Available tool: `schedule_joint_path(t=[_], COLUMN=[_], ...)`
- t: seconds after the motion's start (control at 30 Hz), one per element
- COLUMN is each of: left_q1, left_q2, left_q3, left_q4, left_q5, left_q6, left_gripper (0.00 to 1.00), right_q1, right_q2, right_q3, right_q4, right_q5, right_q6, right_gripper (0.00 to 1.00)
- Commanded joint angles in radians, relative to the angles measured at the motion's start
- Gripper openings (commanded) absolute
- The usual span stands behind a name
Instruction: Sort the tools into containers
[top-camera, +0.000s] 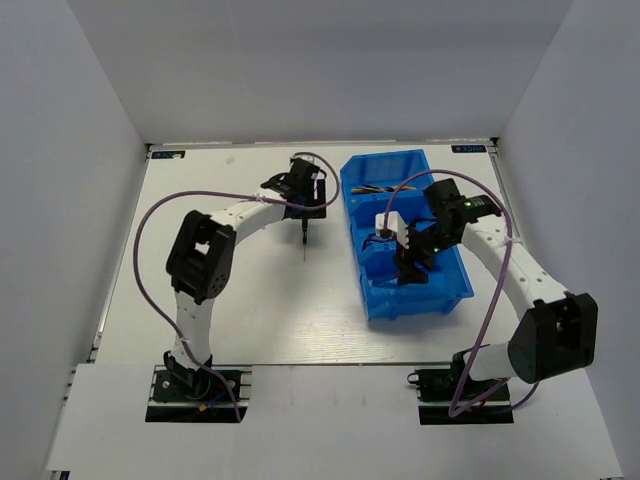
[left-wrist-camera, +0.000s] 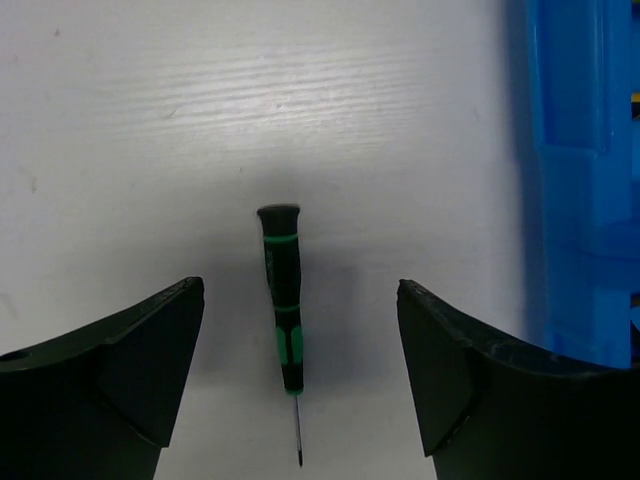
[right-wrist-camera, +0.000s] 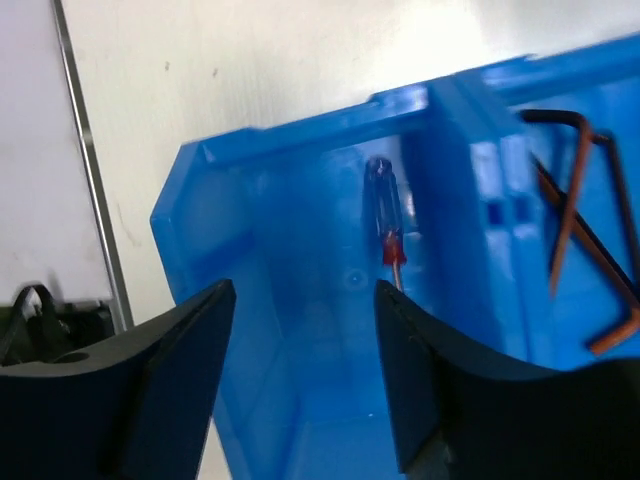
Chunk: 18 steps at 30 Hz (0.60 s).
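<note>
The dark-green-handled screwdriver (top-camera: 303, 240) has its handle lined up below the open fingers of my left gripper, so next my left gripper will go down to the middle of the handle.
A dark-green-handled screwdriver (left-wrist-camera: 282, 300) lies flat on the white table (left-wrist-camera: 150, 120), tip toward the camera. My left gripper (left-wrist-camera: 300, 340) hangs open just above it, one finger on each side, touching nothing. From the top view the screwdriver (top-camera: 303, 240) is left of the blue bin (top-camera: 415, 303). My right gripper (right-wrist-camera: 305, 300) stands open over the bin's near compartment (right-wrist-camera: 290, 135). A blue-handled screwdriver (right-wrist-camera: 383, 215) lies loose inside that compartment. Dark brown hex keys (right-wrist-camera: 580, 230) rest in the middle compartment. Yellow-handled pliers (top-camera: 375, 188) show in the far one.
The bin's left wall (left-wrist-camera: 580, 180) stands a short way right of the left gripper. White walls enclose the table on three sides. A metal strip (right-wrist-camera: 90, 170) runs along the table edge beside the bin. Purple cables (top-camera: 150, 230) loop from both arms.
</note>
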Motion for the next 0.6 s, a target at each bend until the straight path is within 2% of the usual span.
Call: schedule_joint_path(t=[0.0,0.03,0.07,0.2,0.33,0.4,0.47,0.5,0.57], left_q1=[-0.002,-0.002,-0.002,-0.002,-0.002,-0.002,-0.002,-0.002,-0.012], left_q2=[0.063,0.083,0.117,0.184,0.185,0.185,0.195,0.204,0.205], left_q3=[0.133,0.154,0.185,0.236,0.188,0.176,0.176,0.176,0.176], left_q4=[-0.09,-0.101,-0.119,-0.183,-0.202,-0.202,-0.217,-0.217,-0.226], left_q5=[-0.003,-0.015,-0.026,-0.052,-0.068,-0.068,-0.059,-0.059,-0.059], left_q6=[0.068,0.083,0.083,0.109,0.109,0.109,0.109,0.109,0.109], left_gripper=[0.87,0.84,0.78,0.68,0.67,0.58,0.43,0.24,0.11], right_q1=[-0.055,-0.067,-0.086,-0.149,-0.216,-0.235,-0.261,-0.267,-0.285], right_q2=[-0.054,-0.06,-0.078,-0.121,-0.138,-0.135,-0.126,-0.123,-0.12], right_q3=[0.076,0.082,0.084,0.056,0.036,0.038,0.042,0.047,0.05], right_q4=[0.006,0.004,0.004,0.042,0.059,0.052,0.052,0.052,0.055], right_q5=[-0.092,-0.1,-0.117,-0.134,-0.164,-0.181,-0.192,-0.204,-0.22], right_q6=[0.085,0.094,0.122,0.151,0.17,0.176,0.185,0.19,0.205], right_gripper=[0.62,0.51,0.48,0.47,0.48,0.48,0.48,0.48,0.46])
